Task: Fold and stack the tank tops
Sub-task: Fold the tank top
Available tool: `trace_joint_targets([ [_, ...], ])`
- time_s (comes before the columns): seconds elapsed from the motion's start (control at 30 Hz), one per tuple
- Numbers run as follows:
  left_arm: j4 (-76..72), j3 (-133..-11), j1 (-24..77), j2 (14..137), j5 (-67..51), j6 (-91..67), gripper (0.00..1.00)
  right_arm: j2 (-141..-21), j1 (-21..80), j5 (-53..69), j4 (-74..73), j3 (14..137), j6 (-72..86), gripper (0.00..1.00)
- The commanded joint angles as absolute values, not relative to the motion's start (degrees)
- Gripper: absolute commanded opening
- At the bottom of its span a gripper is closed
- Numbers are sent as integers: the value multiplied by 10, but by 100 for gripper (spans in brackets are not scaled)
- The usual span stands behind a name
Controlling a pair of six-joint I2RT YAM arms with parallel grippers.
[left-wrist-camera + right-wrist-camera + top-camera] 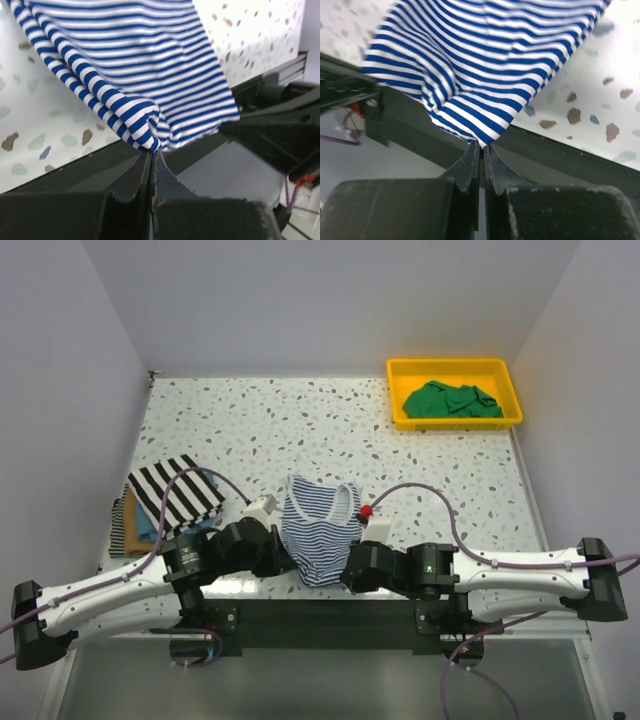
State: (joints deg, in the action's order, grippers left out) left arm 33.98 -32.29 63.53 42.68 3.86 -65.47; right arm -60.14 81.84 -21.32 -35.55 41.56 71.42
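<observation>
The tank top's hem is already folded up to just below the neckline, but its shoulder straps still lie uncovered. Next, my right gripper needs to move the corner of the tank top's folded edge outward, over the tank top and past its shoulder straps (352, 481).
A thin navy-white striped tank top (320, 525) lies at the table's near edge, between both arms. My left gripper (151, 150) is shut on its near left hem corner (145, 131). My right gripper (482, 146) is shut on the near right hem corner (480, 125). In the top view both grippers sit at the tank top's lower edge, the left gripper (283, 558) and the right gripper (348, 568). A folded bold black-white striped tank top (175, 493) tops a stack at the left, over blue (147, 527) and tan (127, 527) ones. A green tank top (450, 400) lies crumpled in the yellow tray.
The yellow plastic tray (400, 418) stands at the back right corner. The dark near table edge (560, 155) runs just under both grippers. Grey walls close in the table on the left, back and right.
</observation>
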Motion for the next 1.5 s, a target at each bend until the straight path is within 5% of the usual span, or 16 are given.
trace_joint_targets([
  [0.0,342,-386,638,455,110,-662,0,-607,821,-302,-425,494,686,0],
  [0.17,311,-447,607,497,185,-626,0,-628,746,-305,-436,555,621,0],
  [0.47,119,-495,396,620,60,-513,0,-691,499,-133,-304,584,477,0],
  [0.8,-124,-631,236,916,-66,-520,0,-988,230,73,-228,776,400,4],
  [0.93,-239,-783,184,1138,-199,-498,28,-1127,162,69,-229,875,396,18],
  [0.97,-281,-801,177,1168,-227,-520,40,-1139,158,59,-225,893,398,29],
  [1.1,-329,-813,157,1194,-239,-542,59,-1144,155,15,-237,912,379,58],
  [1.33,-207,-741,161,1066,-129,-509,51,-1066,218,-113,-238,853,329,58],
  [1.47,-123,-691,193,1007,-59,-513,39,-1076,278,-158,-231,853,280,44],
])
